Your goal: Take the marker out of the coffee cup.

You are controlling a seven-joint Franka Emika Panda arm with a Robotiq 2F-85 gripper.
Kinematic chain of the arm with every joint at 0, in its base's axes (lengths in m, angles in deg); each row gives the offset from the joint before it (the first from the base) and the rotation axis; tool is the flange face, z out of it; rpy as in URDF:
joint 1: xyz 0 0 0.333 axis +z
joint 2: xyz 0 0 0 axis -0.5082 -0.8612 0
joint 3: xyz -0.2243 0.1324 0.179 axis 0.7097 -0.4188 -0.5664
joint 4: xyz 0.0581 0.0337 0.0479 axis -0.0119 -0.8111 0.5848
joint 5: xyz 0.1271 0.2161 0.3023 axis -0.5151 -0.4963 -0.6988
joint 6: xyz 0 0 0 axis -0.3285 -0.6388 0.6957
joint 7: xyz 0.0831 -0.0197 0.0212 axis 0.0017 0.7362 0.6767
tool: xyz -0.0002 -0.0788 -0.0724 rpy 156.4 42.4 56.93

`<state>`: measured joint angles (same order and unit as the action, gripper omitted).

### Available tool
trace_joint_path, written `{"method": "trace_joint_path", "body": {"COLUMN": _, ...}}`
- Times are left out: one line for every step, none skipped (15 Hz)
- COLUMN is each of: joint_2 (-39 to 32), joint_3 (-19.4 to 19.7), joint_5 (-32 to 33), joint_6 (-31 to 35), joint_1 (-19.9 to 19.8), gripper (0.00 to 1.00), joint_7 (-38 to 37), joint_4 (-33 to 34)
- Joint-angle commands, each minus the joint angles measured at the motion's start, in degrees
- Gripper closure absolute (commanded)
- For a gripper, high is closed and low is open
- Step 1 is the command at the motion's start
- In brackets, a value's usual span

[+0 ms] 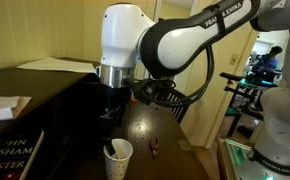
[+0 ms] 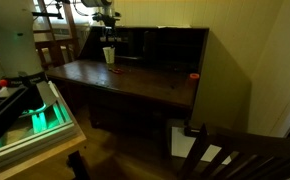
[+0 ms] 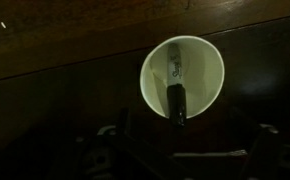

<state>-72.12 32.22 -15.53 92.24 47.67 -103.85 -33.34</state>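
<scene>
The marker's black end (image 1: 110, 149) (image 3: 176, 105) pokes past the cup's rim, so next I will lower my open gripper until its fingers are on both sides of it and close.
The white paper coffee cup (image 1: 120, 160) stands upright on the dark wooden desk, and it also shows in an exterior view (image 2: 109, 56). The dark marker (image 1: 109, 149) leans inside it, its top end poking over the rim. In the wrist view I look straight down into the cup (image 3: 207, 70); the marker (image 3: 176, 95) lies against its near wall, with the black end past the rim. My gripper (image 1: 109, 114) hangs directly above the cup, a short way off. Its fingers (image 3: 185, 150) are spread apart, dark and dim, and hold nothing.
A small reddish-dark object (image 1: 155, 150) lies on the desk (image 1: 170, 150) beside the cup. Books (image 1: 10, 150) and papers (image 1: 3, 106) sit at one end. A small red thing (image 2: 194, 75) rests near the desk's far edge. A raised back panel (image 2: 160, 45) stands behind the cup.
</scene>
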Motion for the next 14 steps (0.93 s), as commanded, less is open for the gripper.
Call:
{"method": "trace_joint_path", "body": {"joint_2": -2.91, "joint_3": 1.48, "joint_5": 2.8, "joint_6": 1.14, "joint_1": 2.06, "gripper": 0.01, "joint_7": -2.34, "joint_4": 3.51}}
{"method": "trace_joint_path", "body": {"joint_2": -3.37, "joint_3": 1.58, "joint_5": 2.7, "joint_6": 1.99, "joint_1": 2.27, "gripper": 0.03, "joint_7": -2.55, "joint_4": 3.91}}
{"method": "trace_joint_path", "body": {"joint_2": -3.72, "joint_3": 1.69, "joint_5": 2.61, "joint_6": 2.58, "joint_1": 2.49, "gripper": 0.08, "joint_7": -2.81, "joint_4": 4.19}}
{"method": "trace_joint_path", "body": {"joint_2": -4.1, "joint_3": 1.76, "joint_5": 2.21, "joint_6": 2.98, "joint_1": 2.7, "gripper": 0.15, "joint_7": -3.04, "joint_4": 4.47}}
{"method": "trace_joint_path", "body": {"joint_2": -4.29, "joint_3": 1.85, "joint_5": 1.97, "joint_6": 3.24, "joint_1": 2.89, "gripper": 0.16, "joint_7": -3.32, "joint_4": 4.58}}
{"method": "trace_joint_path", "body": {"joint_2": -4.37, "joint_3": 1.95, "joint_5": 1.7, "joint_6": 3.08, "joint_1": 3.08, "gripper": 0.22, "joint_7": -3.73, "joint_4": 4.59}}
{"method": "trace_joint_path", "body": {"joint_2": -4.23, "joint_3": 2.08, "joint_5": 1.57, "joint_6": 2.56, "joint_1": 3.29, "gripper": 0.26, "joint_7": -4.35, "joint_4": 4.54}}
{"method": "trace_joint_path", "body": {"joint_2": -3.96, "joint_3": 2.19, "joint_5": 1.55, "joint_6": 1.82, "joint_1": 3.46, "gripper": 0.23, "joint_7": -4.94, "joint_4": 4.45}}
{"method": "trace_joint_path", "body": {"joint_2": -3.81, "joint_3": 2.28, "joint_5": 1.5, "joint_6": 1.71, "joint_1": 3.56, "gripper": 0.26, "joint_7": -5.48, "joint_4": 4.4}}
{"method": "trace_joint_path", "body": {"joint_2": -3.71, "joint_3": 2.37, "joint_5": 1.52, "joint_6": 1.6, "joint_1": 3.64, "gripper": 0.27, "joint_7": -5.86, "joint_4": 4.35}}
{"method": "trace_joint_path", "body": {"joint_2": -3.66, "joint_3": 2.45, "joint_5": 1.42, "joint_6": 1.51, "joint_1": 3.7, "gripper": 0.29, "joint_7": -6.32, "joint_4": 4.35}}
{"method": "trace_joint_path", "body": {"joint_2": -3.57, "joint_3": 2.49, "joint_5": 1.31, "joint_6": 1.36, "joint_1": 3.74, "gripper": 0.3, "joint_7": -6.69, "joint_4": 4.29}}
{"method": "trace_joint_path", "body": {"joint_2": -3.37, "joint_3": 2.51, "joint_5": 1.13, "joint_6": 1.02, "joint_1": 3.75, "gripper": 0.3, "joint_7": -7.22, "joint_4": 4.14}}
{"method": "trace_joint_path", "body": {"joint_2": -3.1, "joint_3": 2.43, "joint_5": 0.64, "joint_6": 0.46, "joint_1": 3.68, "gripper": 0.3, "joint_7": -7.65, "joint_4": 3.98}}
